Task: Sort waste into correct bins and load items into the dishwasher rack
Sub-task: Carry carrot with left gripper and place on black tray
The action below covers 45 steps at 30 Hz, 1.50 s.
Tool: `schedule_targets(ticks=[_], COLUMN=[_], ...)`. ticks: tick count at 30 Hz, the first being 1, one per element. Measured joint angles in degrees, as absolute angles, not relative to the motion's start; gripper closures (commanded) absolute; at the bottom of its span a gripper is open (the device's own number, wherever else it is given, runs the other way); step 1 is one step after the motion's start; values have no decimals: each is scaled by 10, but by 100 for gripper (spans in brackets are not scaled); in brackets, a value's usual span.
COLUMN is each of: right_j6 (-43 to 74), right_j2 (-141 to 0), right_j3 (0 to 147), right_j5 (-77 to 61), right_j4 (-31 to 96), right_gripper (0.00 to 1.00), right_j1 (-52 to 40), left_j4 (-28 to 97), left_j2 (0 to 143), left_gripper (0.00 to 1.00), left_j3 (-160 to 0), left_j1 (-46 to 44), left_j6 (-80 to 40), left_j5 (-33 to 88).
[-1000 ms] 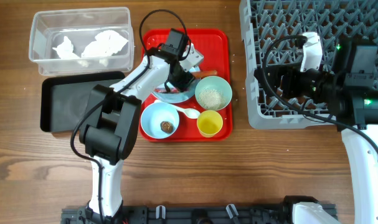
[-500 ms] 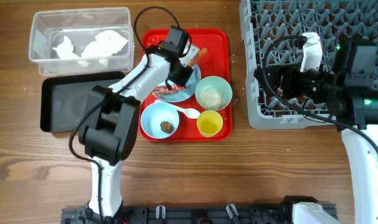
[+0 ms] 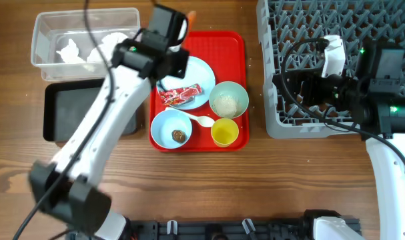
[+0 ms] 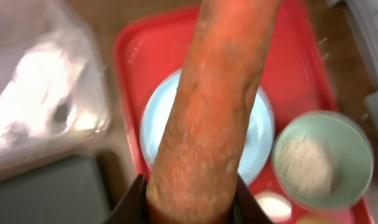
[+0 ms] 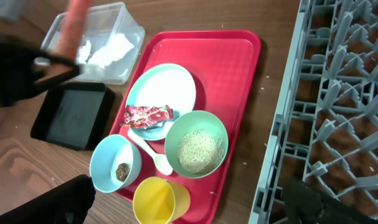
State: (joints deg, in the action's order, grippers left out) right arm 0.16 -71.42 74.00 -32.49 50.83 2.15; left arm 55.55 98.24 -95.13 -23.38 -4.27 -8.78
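Note:
My left gripper goes back and to the left in the overhead view next, then down into the black tray (image 3: 77,110) (image 4: 50,195), since it stands empty beside the napkin tub.
My left gripper (image 4: 190,208) is shut on the thick end of the orange carrot (image 4: 213,106) and holds it in the air over the red tray's back left corner, beside the clear tub (image 3: 87,40). Its tip (image 3: 191,15) points away from me. On the pale blue plate (image 3: 197,72) lies the red wrapper (image 3: 181,95). One bowl (image 3: 229,100) holds rice, the other (image 3: 170,128) a brown lump. The white spoon (image 3: 202,121) and yellow cup (image 3: 225,131) sit beside them. My right gripper (image 3: 283,85) hangs open at the rack's (image 3: 335,40) left edge.
White napkins (image 3: 109,48) lie in the clear tub. The black tray (image 3: 65,110) sits just in front of it, partly under my left arm. All the dishes stand on the red tray (image 3: 229,47) between the bins and the rack.
My left gripper closed on the carrot at the plate, lifted it and swung up and left toward the tub. The wrapper on the plate is now uncovered. The right arm stayed still.

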Motion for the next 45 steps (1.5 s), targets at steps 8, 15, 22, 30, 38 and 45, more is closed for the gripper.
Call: schedule_targets(ticks=[8, 15, 22, 30, 38, 45], right_j6=[1, 1, 1, 1, 1, 1], right_j2=[-714, -714, -714, -714, -714, -714], right_j3=[740, 740, 741, 741, 741, 741], right_j5=[-323, -319, -319, -319, -319, -319], right_j4=[525, 526, 528, 532, 534, 533], right_gripper=[1, 1, 0, 1, 1, 1], right_j1=[22, 22, 22, 22, 22, 22], left_j4=[825, 735, 526, 332, 316, 310], left_j2=[900, 901, 904, 904, 913, 914], left_gripper=[96, 96, 96, 96, 67, 10], left_j3=[-939, -767, -604, -520, -517, -517], left_j1=[-95, 44, 135, 161, 161, 161], left_j6=[-192, -275, -327, -463, -618, -642], left_j5=[-143, -150, -142, -112, -104, -98])
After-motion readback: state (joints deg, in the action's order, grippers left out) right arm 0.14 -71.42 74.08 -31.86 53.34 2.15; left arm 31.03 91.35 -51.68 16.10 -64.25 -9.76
